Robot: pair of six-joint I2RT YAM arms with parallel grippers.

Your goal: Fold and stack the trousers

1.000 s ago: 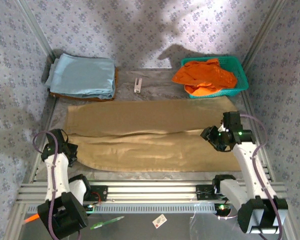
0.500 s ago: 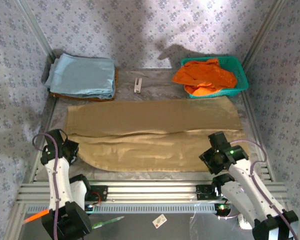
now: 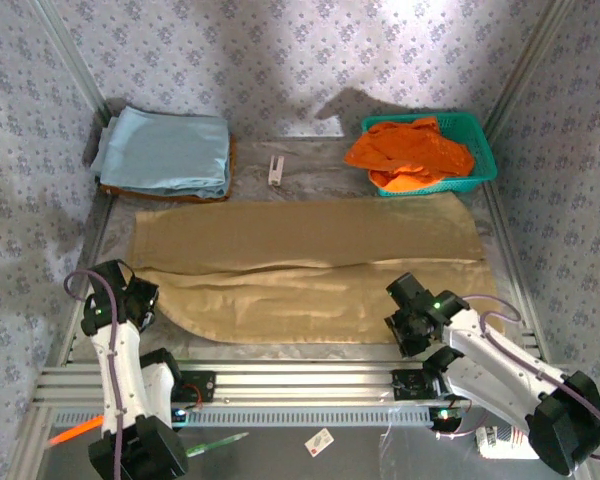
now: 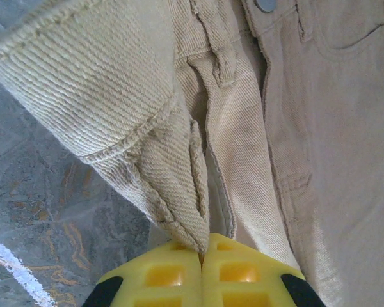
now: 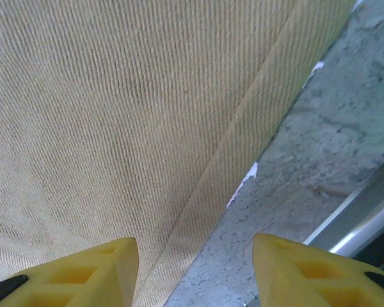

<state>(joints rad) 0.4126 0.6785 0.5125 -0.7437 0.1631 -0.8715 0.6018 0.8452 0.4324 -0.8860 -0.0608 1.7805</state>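
Note:
The robot's right gripper needs to go down next from its low hover onto the trousers' front leg's near edge (image 3: 388,341) (image 5: 195,257) and close, because that edge already runs between its open fingers.
The tan trousers (image 3: 300,260) lie spread lengthwise across the table, waist at the left and leg ends at the right. My left gripper (image 3: 140,305) sits at the waist's near corner, shut on a pinched fold of the waistband (image 4: 179,211); the yellow fingers (image 4: 160,275) meet with cloth between them. My right gripper (image 3: 405,325) hovers low over the near edge of the front leg. It is open, its fingertips (image 5: 115,262) straddling the hemmed edge of the trousers (image 5: 115,115) and the bare table (image 5: 307,160).
A folded light blue cloth (image 3: 165,148) lies at the back left. A teal basket (image 3: 485,150) holding an orange garment (image 3: 410,150) stands at the back right. A small white object (image 3: 276,168) rests between them. Aluminium rails (image 3: 300,380) run along the near edge.
My right arm has swung from the right end of the trousers down and left to the front leg's near edge. The left gripper has stayed shut on the waistband.

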